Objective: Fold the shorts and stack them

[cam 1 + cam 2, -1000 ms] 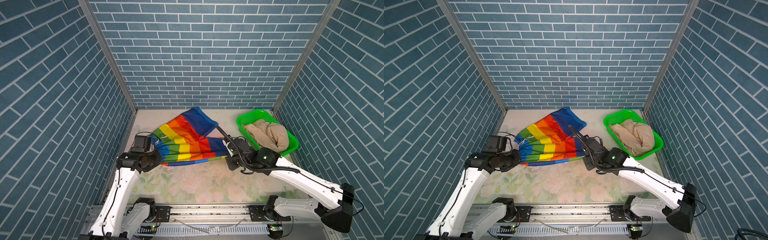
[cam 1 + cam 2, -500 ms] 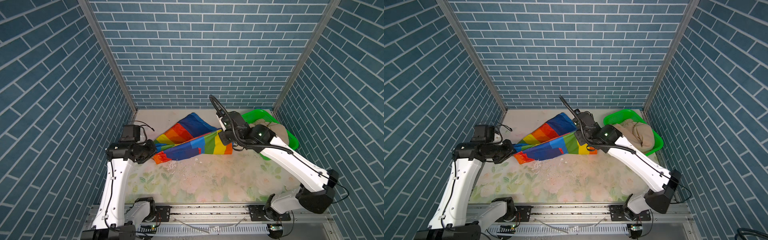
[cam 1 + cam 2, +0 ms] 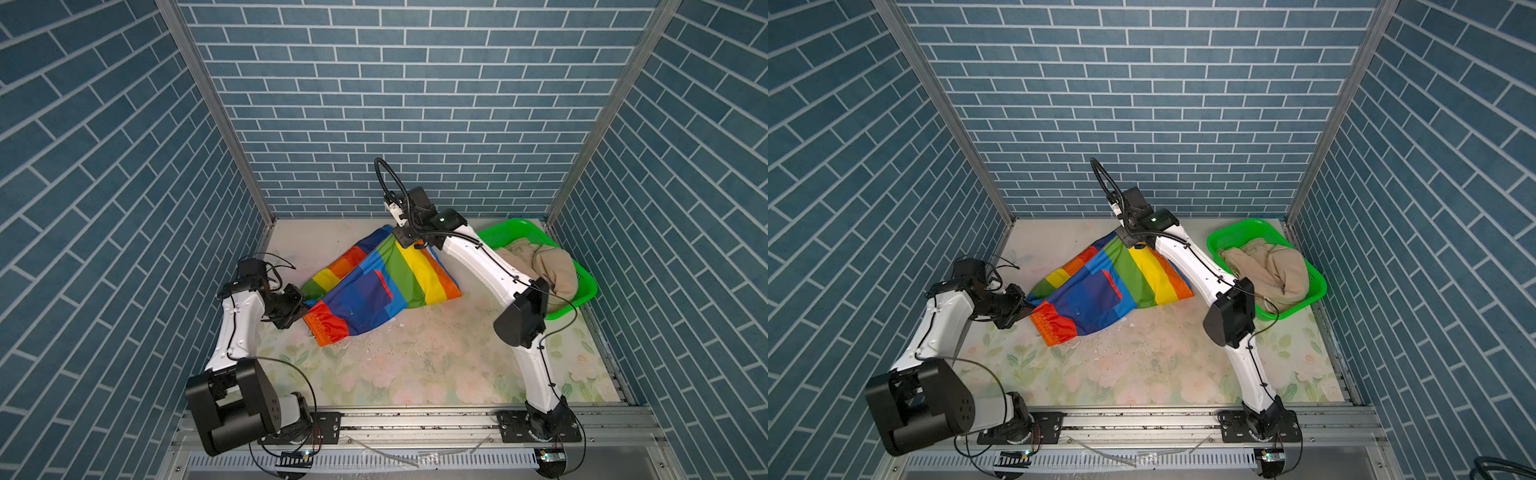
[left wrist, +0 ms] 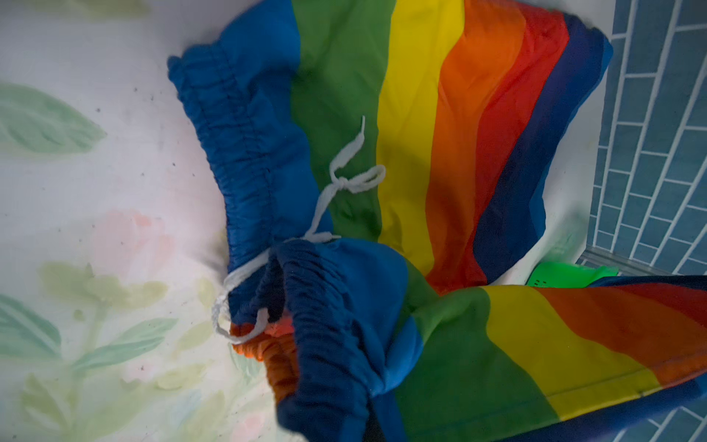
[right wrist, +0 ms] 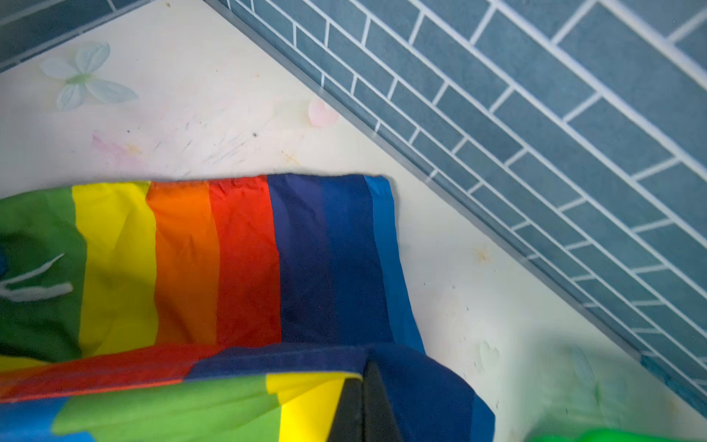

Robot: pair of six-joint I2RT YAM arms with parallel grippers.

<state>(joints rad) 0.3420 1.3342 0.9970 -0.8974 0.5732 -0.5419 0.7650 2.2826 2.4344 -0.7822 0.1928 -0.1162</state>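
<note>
My right gripper moves down to the lower layer's far corner (image 3: 387,229) (image 5: 378,182) next and releases the leg hem. The lower leg lies flat with its blue hem uncovered.
The rainbow-striped shorts (image 3: 374,291) (image 3: 1100,286) lie at the back middle of the table, one layer drawn up over the other. My left gripper (image 3: 305,309) (image 3: 1030,309) is shut on their gathered waistband (image 4: 325,344) at the left end; fabric hides its fingers in the left wrist view. My right gripper (image 3: 409,245) (image 3: 1133,243) is shut on a leg hem, held raised near the back wall. A black fingertip (image 5: 363,405) shows pinching the blue and yellow fabric (image 5: 417,386). The beige shorts (image 3: 548,266) (image 3: 1271,270) lie bunched in the basket.
A green perforated basket (image 3: 582,299) (image 3: 1237,232) stands at the back right, close behind my right arm. Blue brick walls close in the left, back and right. The floral table cover (image 3: 415,365) stretches to the front rail. A white drawstring (image 4: 344,180) trails on the lower layer.
The right gripper has lifted the hem from the near side and carried it back and left toward the wall, folding one layer over. The left gripper rose slightly with the waistband.
</note>
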